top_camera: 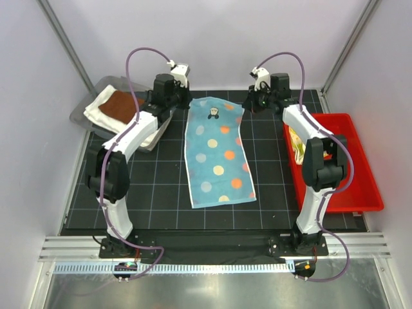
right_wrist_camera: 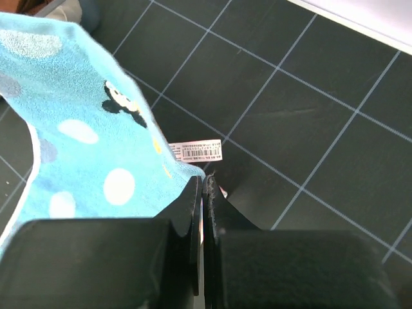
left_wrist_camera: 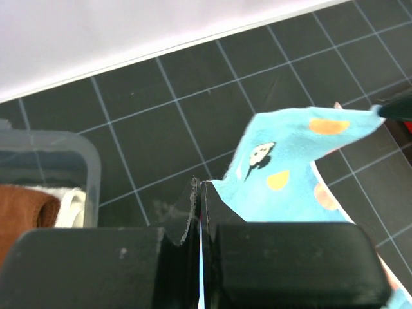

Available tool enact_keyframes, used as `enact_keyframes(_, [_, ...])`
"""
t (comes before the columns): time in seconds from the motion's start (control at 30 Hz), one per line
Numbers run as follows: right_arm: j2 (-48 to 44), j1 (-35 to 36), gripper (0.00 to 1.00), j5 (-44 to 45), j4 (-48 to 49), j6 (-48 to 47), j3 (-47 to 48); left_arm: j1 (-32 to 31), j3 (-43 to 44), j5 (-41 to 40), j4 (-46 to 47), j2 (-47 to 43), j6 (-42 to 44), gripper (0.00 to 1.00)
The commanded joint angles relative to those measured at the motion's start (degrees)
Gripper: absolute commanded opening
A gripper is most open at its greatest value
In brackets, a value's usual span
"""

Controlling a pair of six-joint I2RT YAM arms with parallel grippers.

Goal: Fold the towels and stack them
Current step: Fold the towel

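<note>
My right gripper will carry the far corner it holds back and down to the towel's near corner facing the red bin and release it, because the towel lies spread lengthwise on the mat.
The light-blue towel with coloured dots (top_camera: 219, 154) lies lengthwise on the black grid mat, its far edge raised a little between my two grippers. My left gripper (top_camera: 188, 103) is shut on the far-left corner; the left wrist view shows a thin blue sliver pinched between the jaws of the gripper (left_wrist_camera: 201, 188), with the towel (left_wrist_camera: 290, 174) stretching off to the right. My right gripper (top_camera: 248, 106) is shut on the far-right corner. In the right wrist view that gripper (right_wrist_camera: 203, 183) holds the towel (right_wrist_camera: 77, 129) beside its white barcode label (right_wrist_camera: 196, 151).
A clear plastic bin (top_camera: 80, 116) at the far left holds a rust-brown towel (top_camera: 122, 106) on a cream-white one (top_camera: 96, 114). A red bin (top_camera: 354, 174) on the right holds a yellow towel (top_camera: 297, 145). White walls close in behind and beside the mat.
</note>
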Motion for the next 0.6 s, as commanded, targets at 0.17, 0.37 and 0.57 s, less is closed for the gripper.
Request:
enact_keyframes(0.17, [-8.0,0.3,0.01,0.4,-1.0,-7.2,-5.2,-0.2,-9.0,8.5,3.9,-9.0,1.4,0.0])
enact_keyframes(0.37, [-17.7,0.3,0.01,1.8,1.7,-0.9,-18.4,-2.1,-23.3,9.0,3.8,-18.0,-1.9,0.0])
enact_keyframes(0.57, [-25.8,1.0,0.01,5.1,5.5,5.3,-29.7,-7.3,-32.1,1.8,-0.5,-28.1,-1.9,0.0])
